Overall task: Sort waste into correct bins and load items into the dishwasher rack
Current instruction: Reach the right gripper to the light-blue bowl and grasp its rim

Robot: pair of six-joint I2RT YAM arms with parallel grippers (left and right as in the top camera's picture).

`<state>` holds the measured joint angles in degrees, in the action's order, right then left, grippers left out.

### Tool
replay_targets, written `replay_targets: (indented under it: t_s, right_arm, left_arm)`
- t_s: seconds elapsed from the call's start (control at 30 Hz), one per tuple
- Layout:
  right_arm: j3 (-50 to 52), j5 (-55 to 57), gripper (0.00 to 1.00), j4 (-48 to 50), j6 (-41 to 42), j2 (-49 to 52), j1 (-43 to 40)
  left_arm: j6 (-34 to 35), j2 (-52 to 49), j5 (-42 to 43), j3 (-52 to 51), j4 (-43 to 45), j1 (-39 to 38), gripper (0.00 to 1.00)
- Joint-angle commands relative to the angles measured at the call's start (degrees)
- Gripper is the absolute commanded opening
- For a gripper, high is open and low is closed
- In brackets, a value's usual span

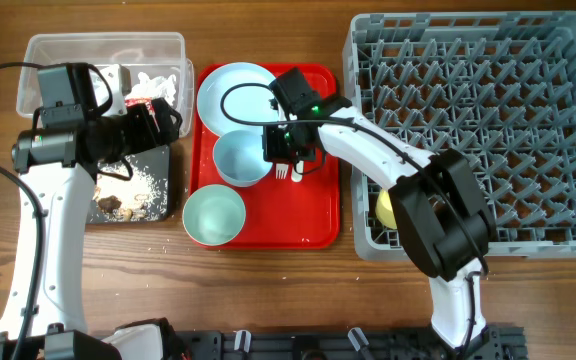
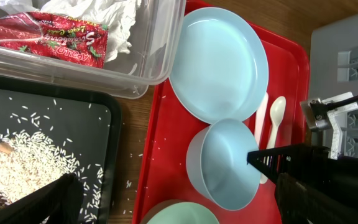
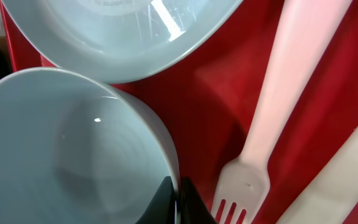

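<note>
The grey rack's far corner [image 1: 395,62] beside the red tray is empty. My right gripper will next go up, move outward to that corner, tilt the pale blue bowl and lower it there.
My right gripper [image 1: 274,152] [image 3: 178,202] is shut on the right rim of the small pale blue bowl [image 1: 238,160] [image 3: 61,149], which sits on the red tray. The pale blue plate [image 1: 233,90] [image 2: 219,62] lies just behind it, the mint-green bowl [image 1: 214,215] in front. The white fork [image 3: 272,124] and spoon [image 2: 277,112] lie right of the bowl. The yellow cup [image 1: 385,207] sits in the grey rack [image 1: 488,100]. My left gripper [image 1: 166,120] [image 2: 173,208] is open and empty above the gap between black tray and red tray.
The clear tub [image 1: 68,50] holds the red wrapper [image 2: 48,37] and white tissue [image 2: 98,12]. The black tray [image 1: 160,195] holds brownish scraps [image 1: 118,205] and pale grains [image 2: 17,162]. The red tray [image 1: 313,220] lies between the bins and the rack.
</note>
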<state>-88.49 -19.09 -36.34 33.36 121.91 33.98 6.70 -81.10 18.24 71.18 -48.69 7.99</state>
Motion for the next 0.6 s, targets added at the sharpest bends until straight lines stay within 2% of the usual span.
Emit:
replay_targets:
  t_s: [0.0, 0.1, 0.23, 0.33, 0.47, 0.57]
  right_arm:
    - [-0.46, -2.12, 0.04, -0.09, 0.22, 0.48, 0.35]
    - [-0.46, -1.22, 0.04, -2.56, -3.52, -3.80, 0.33]
    - [-0.46, 8.11, 0.04, -5.88, -6.38, -12.17, 0.17]
    - [-0.46, 25.59, 0.04, -8.11, -6.38, -19.67, 0.13]
    - [-0.44, 60.06, 0.04, -8.11, -7.15, -26.80, 0.13]
    - [-0.37, 84.30, 0.04, -4.42, -17.22, -26.80, 0.07]
  left_arm:
    - [-0.31, 0.37, -0.33, 0.83, 0.00, 0.28, 1.00]
    - [-0.31, 0.37, -0.33, 0.83, 0.00, 0.28, 1.00]
    - [-0.31, 0.37, -0.33, 0.83, 0.00, 0.28, 1.00]
    - [-0.31, 0.37, -0.33, 0.83, 0.00, 0.28, 1.00]
    - [-0.31, 0.37, -0.33, 0.83, 0.00, 0.28, 1.00]
    - [-0.31, 0.37, -0.33, 0.83, 0.00, 0.28, 1.00]
